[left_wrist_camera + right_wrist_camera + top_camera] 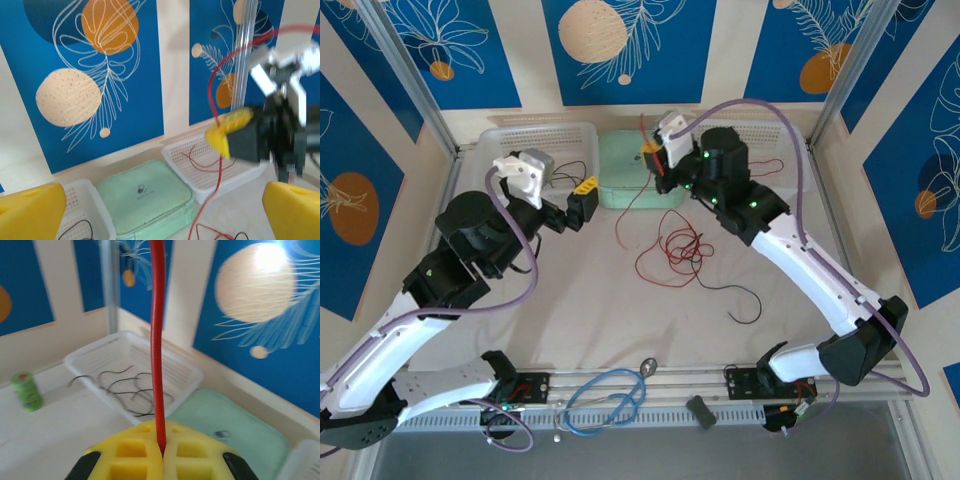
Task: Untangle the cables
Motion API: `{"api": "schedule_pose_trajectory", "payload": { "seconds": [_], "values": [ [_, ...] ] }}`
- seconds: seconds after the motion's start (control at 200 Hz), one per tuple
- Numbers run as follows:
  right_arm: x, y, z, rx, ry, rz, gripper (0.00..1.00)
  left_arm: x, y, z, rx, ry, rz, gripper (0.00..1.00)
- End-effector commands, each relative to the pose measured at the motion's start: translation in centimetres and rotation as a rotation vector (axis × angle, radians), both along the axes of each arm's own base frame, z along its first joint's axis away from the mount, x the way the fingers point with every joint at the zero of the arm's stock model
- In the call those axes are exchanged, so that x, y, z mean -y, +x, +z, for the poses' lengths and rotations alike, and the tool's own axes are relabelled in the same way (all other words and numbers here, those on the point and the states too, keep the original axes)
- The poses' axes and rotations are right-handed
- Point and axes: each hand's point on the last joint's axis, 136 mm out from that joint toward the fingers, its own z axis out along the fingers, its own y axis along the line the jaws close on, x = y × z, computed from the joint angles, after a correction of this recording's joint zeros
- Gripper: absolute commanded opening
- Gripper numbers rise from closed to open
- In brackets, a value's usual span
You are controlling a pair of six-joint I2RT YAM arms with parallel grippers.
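My right gripper will swing next from the mint-green case down over the white basket with red cable inside. It will release its own red cable there, since the colors match.
My right gripper (654,156) is raised over the mint-green case (620,160) and shut on a red cable (158,340), which stands straight up out of its yellow pads (135,460). In the left wrist view the same cable (220,170) hangs from that gripper down to the table. A loose tangle of red and black cables (672,250) lies mid-table. My left gripper (582,193) hovers left of the case, open, with nothing between its fingers (30,210). More black cables (125,385) lie in the left white basket (490,140).
A second white basket (172,145) holding red cables stands right of the case. A green roll (27,390) sits by the left basket. A light-blue looped cable (610,395) and a small grey block (701,410) lie at the near edge.
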Motion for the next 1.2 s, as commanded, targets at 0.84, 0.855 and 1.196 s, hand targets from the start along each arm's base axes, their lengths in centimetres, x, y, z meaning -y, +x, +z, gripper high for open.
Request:
{"api": "schedule_pose_trajectory", "payload": {
  "seconds": [0.84,0.855,1.196],
  "values": [
    [26.7,21.0,-16.4,-0.472,-0.019,-0.814,0.00,0.0,-0.7,-6.4,-0.145,-0.020,-0.019,1.00],
    [26.9,21.0,-17.1,-0.499,-0.014,-0.823,0.00,0.0,-0.6,-6.4,-0.146,-0.019,-0.018,1.00],
    [29.4,20.1,-29.3,-1.018,0.017,-0.967,0.00,-0.3,-0.8,-6.3,-0.155,-0.006,-0.011,1.00]
  ]
}}
